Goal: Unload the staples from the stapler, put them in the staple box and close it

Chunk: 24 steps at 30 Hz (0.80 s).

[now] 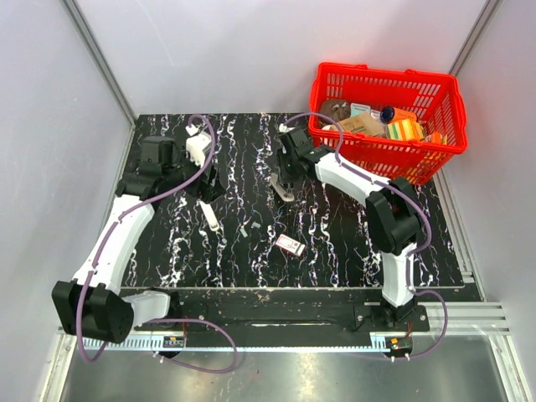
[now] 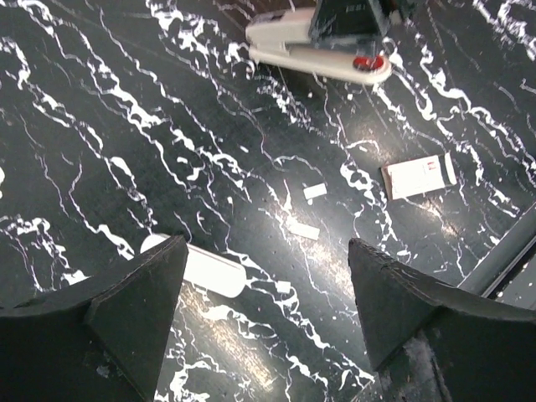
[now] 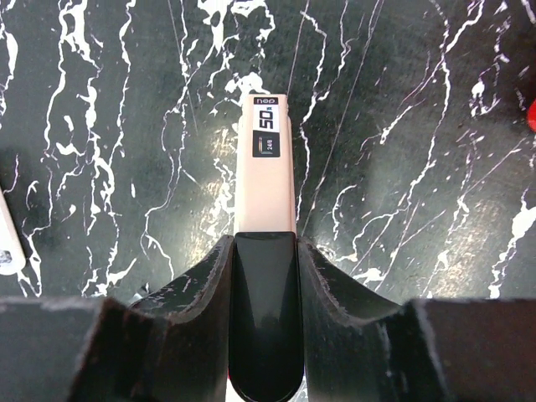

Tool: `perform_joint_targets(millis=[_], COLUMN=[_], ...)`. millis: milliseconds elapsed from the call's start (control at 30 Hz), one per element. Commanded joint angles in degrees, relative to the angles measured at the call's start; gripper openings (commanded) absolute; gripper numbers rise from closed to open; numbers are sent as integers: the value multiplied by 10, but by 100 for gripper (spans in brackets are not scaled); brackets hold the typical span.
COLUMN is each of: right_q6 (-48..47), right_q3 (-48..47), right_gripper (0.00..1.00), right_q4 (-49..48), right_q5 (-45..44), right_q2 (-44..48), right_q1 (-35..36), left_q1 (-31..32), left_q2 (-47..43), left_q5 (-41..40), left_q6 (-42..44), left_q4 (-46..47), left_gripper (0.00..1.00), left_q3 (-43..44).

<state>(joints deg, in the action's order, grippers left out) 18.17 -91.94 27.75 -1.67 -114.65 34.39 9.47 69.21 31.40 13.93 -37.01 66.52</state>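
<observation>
The stapler's base isn't down flat on the tabletop yet. So my right gripper needs to lower it a little next, and only then spread its fingers off the dark rear block (image 3: 266, 314) to release it.
The stapler (image 3: 264, 167) is slim, with a pale top and a dark rear block, and it isn't down flat on the black marble table yet. My right gripper (image 3: 264, 247) is shut on its rear end, with both fingers pressed against its sides. From above, the stapler (image 1: 285, 186) shows over mid-table under the right gripper (image 1: 290, 167). The left wrist view shows the stapler (image 2: 289, 46) at the top edge. My left gripper (image 2: 266, 251) stands open high above the table with nothing between its fingers. Two short pale strips (image 2: 315, 191) (image 2: 303, 230), perhaps staples, lie loose ahead of it.
A plain white bar (image 2: 205, 270) lies by my left finger and also shows from above (image 1: 209, 216). A small pink-and-white box (image 1: 291, 244) lies nearer the front. A red basket (image 1: 444, 126) full of items stands at the back right.
</observation>
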Motion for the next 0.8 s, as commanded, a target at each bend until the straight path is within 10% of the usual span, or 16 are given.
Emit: perform_joint_targets(millis=[0,333,500,667,767], right_q6=[-29,-33,-7,9,23], right_q3=[-41,-20,10,40,62], right_gripper=[0,1,51,82,84], right_q4=[-54,-68,-56,-36,-4], right_q5=[-35,-84,-48,-43,-57], right_q2=[4,-29,-1,57,101], right_q1=[8,38,38,38,38], left_q1=[-3,-3,17,108,170], left_q2=[-20,-18,-9,11,35], left_q5=[-29,-31,-15,-41,-54], left_q6=[16,41,72,101,115], left_q4=[0,2,2,2,4], left_gripper=[82,83,83,83,83], left_q3=[-28,-56,-57,-52,-46])
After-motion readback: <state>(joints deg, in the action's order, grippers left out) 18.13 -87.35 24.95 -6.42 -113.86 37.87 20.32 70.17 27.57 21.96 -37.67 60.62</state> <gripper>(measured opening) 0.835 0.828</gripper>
